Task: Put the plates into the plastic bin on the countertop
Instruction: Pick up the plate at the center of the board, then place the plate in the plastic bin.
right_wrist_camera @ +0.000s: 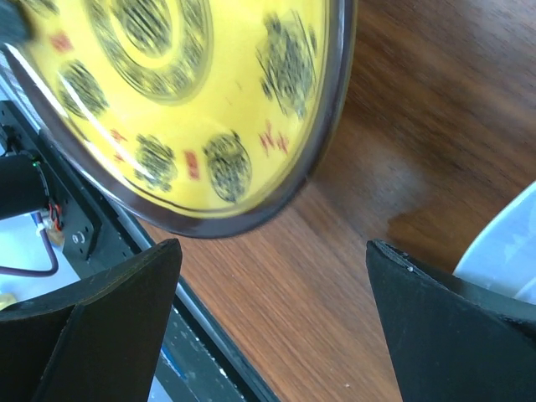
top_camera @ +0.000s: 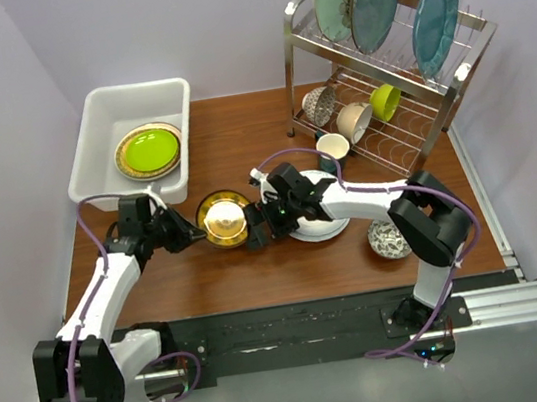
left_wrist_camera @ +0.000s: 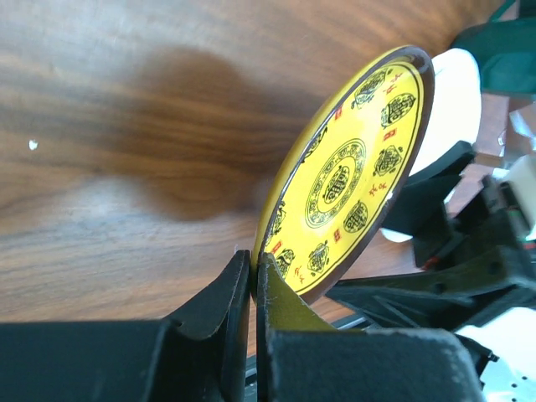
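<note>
The robot's left gripper will next lift outward over the bin's near side and let go of the yellow patterned plate (top_camera: 224,218) onto the lime green plate (top_camera: 149,150), because plates are already stacked there.
My left gripper (top_camera: 196,234) is shut on the rim of the yellow patterned plate (top_camera: 224,218). In the left wrist view the jaws (left_wrist_camera: 254,268) pinch the plate's lower edge, and the plate (left_wrist_camera: 347,172) stands tilted above the countertop (top_camera: 235,145). My right gripper (top_camera: 261,230) is open and empty just right of that plate; in the right wrist view the plate (right_wrist_camera: 184,92) lies beyond the spread fingers (right_wrist_camera: 272,285). The white plastic bin (top_camera: 100,125) stands at the back left. It holds a lime green plate (top_camera: 149,150) on a patterned-rim plate.
A white plate (top_camera: 325,228) lies partly under my right arm. A small patterned bowl (top_camera: 388,239) sits at the right front. The steel wire rack (top_camera: 407,110) at the back right holds teal plates, bowls and cups.
</note>
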Robot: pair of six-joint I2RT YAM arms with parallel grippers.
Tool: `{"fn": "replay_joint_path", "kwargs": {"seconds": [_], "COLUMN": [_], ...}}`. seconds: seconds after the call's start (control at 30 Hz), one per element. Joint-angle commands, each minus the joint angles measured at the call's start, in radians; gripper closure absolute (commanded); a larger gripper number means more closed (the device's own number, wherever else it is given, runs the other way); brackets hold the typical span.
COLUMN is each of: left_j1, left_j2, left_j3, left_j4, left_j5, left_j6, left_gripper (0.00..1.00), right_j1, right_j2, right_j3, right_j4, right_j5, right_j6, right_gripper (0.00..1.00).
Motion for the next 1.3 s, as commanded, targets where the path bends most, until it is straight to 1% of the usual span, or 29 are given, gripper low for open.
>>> {"fn": "replay_joint_path", "kwargs": {"seconds": [0.0, 0.23, 0.53, 0.7, 1.0, 1.1, 1.27], "left_j1": [-0.004, -0.004, -0.003, 0.016, 0.092, 0.158, 0.221], "left_j2": [0.005, 0.048, 0.104, 0.155, 0.235, 0.255, 0.298], "left_j3": [0.131, 0.273, 0.364, 0.425, 0.508, 0.510, 0.537], "left_j4": [-0.056, -0.116, -0.109, -0.102, -0.090, -0.063, -0.044], "left_j5": [-0.016, -0.062, -0.083, -0.089, -0.045, -0.004, 0.046], "left_j6": [0.036, 0.079, 0.082, 0.077, 0.103, 0.100, 0.100], "left_gripper": [1.00, 1.00, 1.00, 1.00, 1.00, 1.00, 1.00], "right_j1": [-0.005, -0.005, -0.006, -0.005, -0.005, -0.005, -0.006], "right_j2": [-0.062, -0.072, -0.070, -0.064, -0.050, -0.049, -0.044], "right_j3": [-0.019, -0.022, -0.027, -0.024, -0.019, -0.018, -0.015], "right_j4": [0.041, 0.057, 0.057, 0.055, 0.040, 0.037, 0.032], "right_j5": [0.016, 0.001, -0.008, -0.013, -0.012, -0.012, -0.013], "right_j6": [-0.022, -0.025, -0.028, -0.031, -0.031, -0.033, -0.031], "right_gripper": [0.04, 0.04, 0.04, 0.04, 0.05, 0.05, 0.05]}}
